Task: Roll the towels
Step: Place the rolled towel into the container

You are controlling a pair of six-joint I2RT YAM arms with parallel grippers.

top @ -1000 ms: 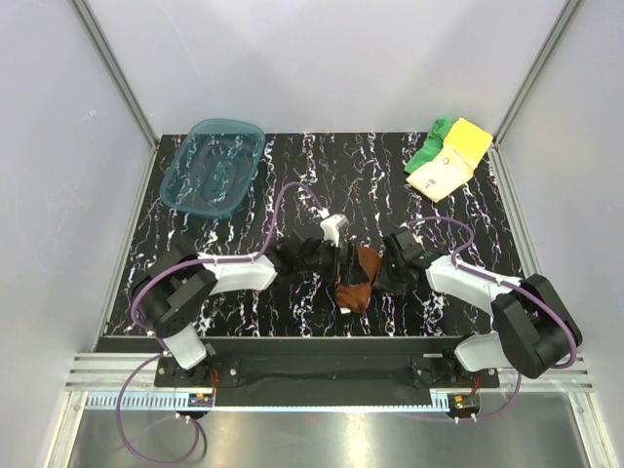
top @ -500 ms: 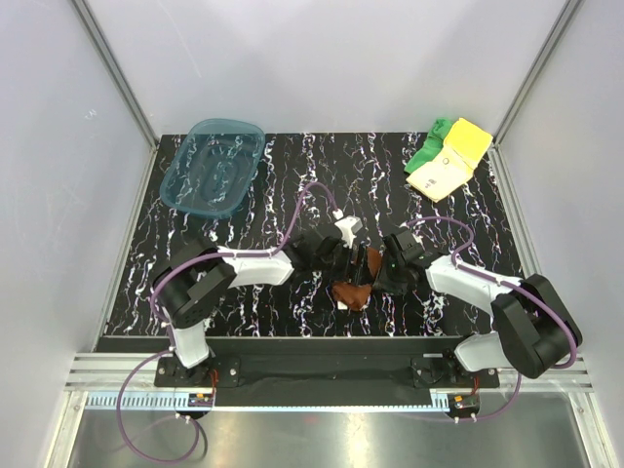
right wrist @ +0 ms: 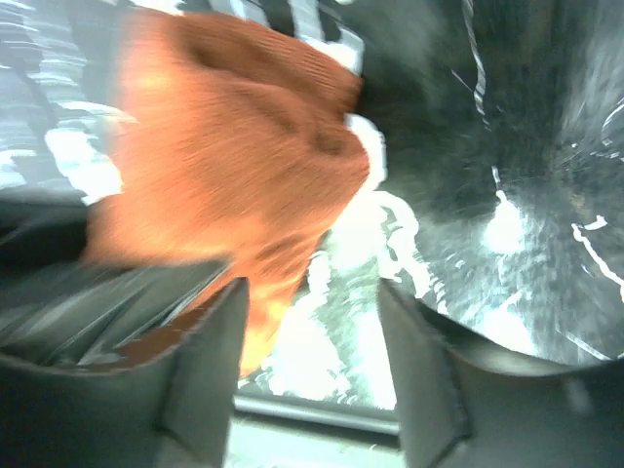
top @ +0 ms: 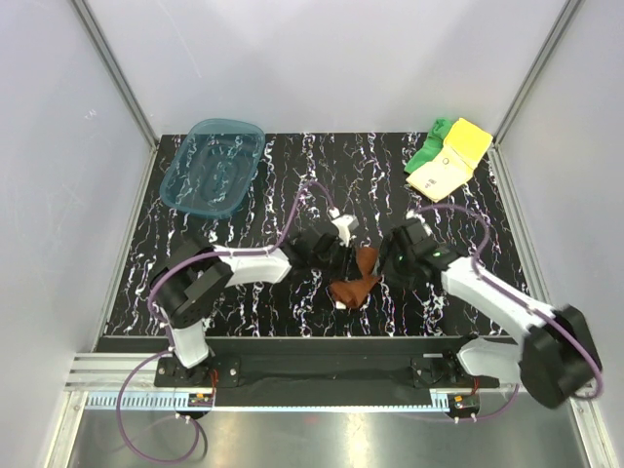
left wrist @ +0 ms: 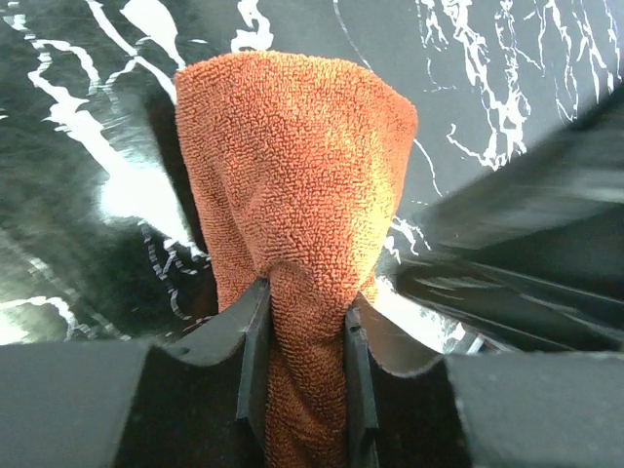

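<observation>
The towel should go in the tray's far end [top: 237, 149], which is empty; next I raise my left gripper outward and left in the top view, then lower and release.
The rust-brown towel [top: 357, 280] lies bunched at the middle of the table. My left gripper [top: 347, 261] reaches in from the left and is shut on it. In the left wrist view a twisted fold of this towel [left wrist: 292, 166] is pinched between the fingers of that gripper [left wrist: 302, 312]. My right gripper [top: 392, 259] hangs just right of the towel, open. In the blurred right wrist view the towel [right wrist: 224, 146] sits up and left of the open gripper [right wrist: 312, 341], outside its jaws. A green towel [top: 427, 148] and a pale yellow towel [top: 441, 173] lie at the back right corner.
A translucent teal tray [top: 214, 166] stands at the back left. The table is black with white streaks [top: 292, 175]. Grey walls close in both sides and the back. A metal rail [top: 312, 390] runs along the near edge by the arm bases.
My left gripper moved right and closed on the rust-brown towel. My right gripper opened, let the towel go and rose slightly.
</observation>
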